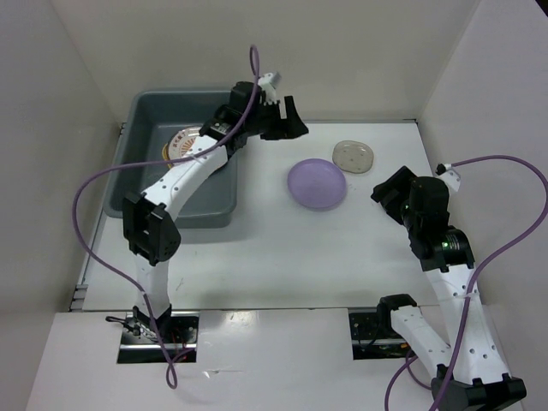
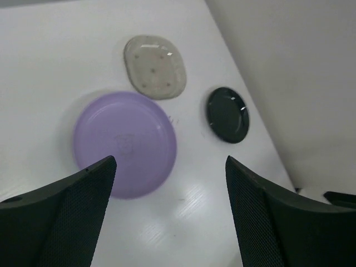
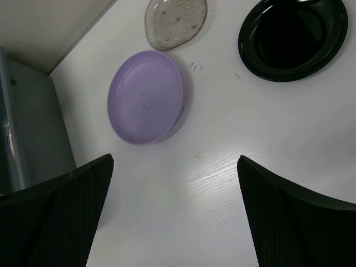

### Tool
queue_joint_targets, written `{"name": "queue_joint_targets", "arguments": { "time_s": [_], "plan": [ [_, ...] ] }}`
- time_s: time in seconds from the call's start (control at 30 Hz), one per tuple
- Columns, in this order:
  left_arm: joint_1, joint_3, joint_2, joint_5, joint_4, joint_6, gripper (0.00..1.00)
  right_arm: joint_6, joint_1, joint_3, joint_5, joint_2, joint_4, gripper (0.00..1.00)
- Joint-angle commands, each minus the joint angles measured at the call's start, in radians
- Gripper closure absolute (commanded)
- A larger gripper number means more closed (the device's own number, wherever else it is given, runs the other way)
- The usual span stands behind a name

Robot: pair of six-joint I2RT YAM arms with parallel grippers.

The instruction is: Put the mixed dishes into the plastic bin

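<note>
My left gripper lowers its open fingers to the lavender plate [image 1: 317, 183] below next, over the plate's rim facing the bin, since bare table leaves that rim clear.
The grey-blue plastic bin [image 1: 137, 184] stands at the left, with the orange-and-white patterned plate [image 1: 180, 143] inside it, partly hidden by my left arm. The lavender plate [image 1: 317, 183] lies mid-table, with the small translucent dish [image 1: 353, 156] just behind it. My left gripper [image 1: 287, 120] is open and empty above the table right of the bin, looking down at the lavender plate [image 2: 125, 143], the translucent dish [image 2: 156, 67] and the black dish [image 2: 228, 114]. My right gripper [image 1: 390, 193] is open and empty right of the lavender plate [image 3: 146, 95], near the black dish [image 3: 293, 36]. The tan plate and glass cup are out of view.
White walls close in the table at the back, left and right. The bin's right wall [image 3: 33, 122] shows at the left edge of the right wrist view. My left arm reaches across the bin from the near left.
</note>
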Motion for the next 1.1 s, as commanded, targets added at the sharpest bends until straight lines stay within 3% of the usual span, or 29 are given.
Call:
{"name": "queue_joint_targets", "arguments": {
  "time_s": [0.0,0.23,0.4,0.6,0.8,1.07],
  "plan": [
    [0.039,-0.041,0.081,-0.035,-0.027,0.066,0.14,-0.01,0.009,-0.006,-0.002,-0.001,0.009,0.03],
    [-0.032,-0.078,0.199,-0.202,0.006,0.075,0.14,-0.01,0.009,-0.006,-0.002,-0.001,0.009,0.03],
    [-0.066,-0.021,0.303,-0.282,-0.033,0.075,0.14,-0.01,0.009,-0.006,-0.002,-0.001,0.009,0.03],
    [-0.075,0.0,0.382,-0.319,-0.051,0.075,0.14,-0.01,0.009,-0.006,0.007,-0.001,0.009,0.03],
    [-0.075,0.0,0.417,-0.319,-0.051,0.064,0.32,-0.001,0.009,-0.006,0.007,-0.001,0.009,0.03],
    [-0.075,-0.009,0.435,-0.328,-0.051,0.044,0.66,-0.001,0.009,-0.006,0.007,-0.001,0.009,0.03]
  ]
}}
